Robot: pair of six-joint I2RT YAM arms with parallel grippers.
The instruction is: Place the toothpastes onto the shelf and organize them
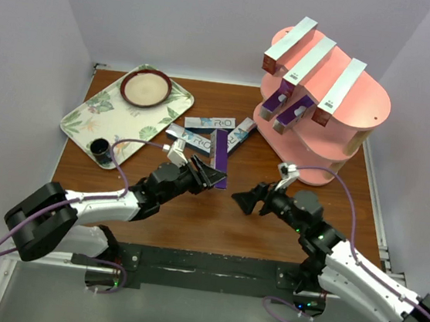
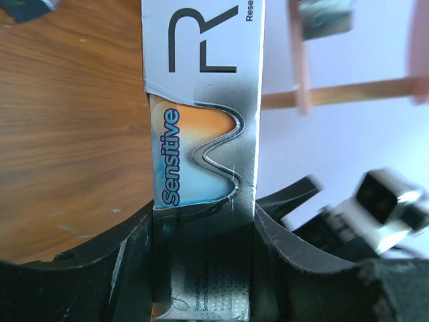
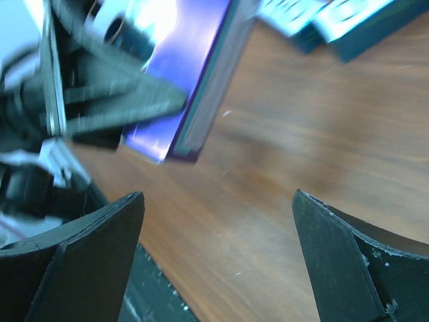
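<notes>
My right gripper will turn next and move onto the toothpaste's near end [image 1: 221, 183] [image 3: 173, 143], which is to its left in the top view and sticks out past the left gripper.
My left gripper [image 1: 210, 177] is shut on one toothpaste [image 1: 219, 155], a silver and purple box held roughly level, lengthwise front to back, above the table's middle. In the left wrist view this box [image 2: 201, 134], printed "Sensitive", is clamped between both fingers [image 2: 127, 261]. My right gripper [image 1: 244, 199] hangs open and empty just right of it. Through the right wrist view the purple box [image 3: 194, 80] shows up and left of the open gripper [image 3: 218, 201]. Three more toothpastes [image 1: 210, 122] lie behind on the table. The pink shelf [image 1: 361, 108] at the back right carries several boxes [image 1: 308, 59] on its top and middle tiers.
A leaf-patterned tray [image 1: 96, 112] lies at the back left with a shallow bowl [image 1: 146, 89] on it and a small dark cup [image 1: 100, 149] at its near corner. White walls close in on the table on three sides.
</notes>
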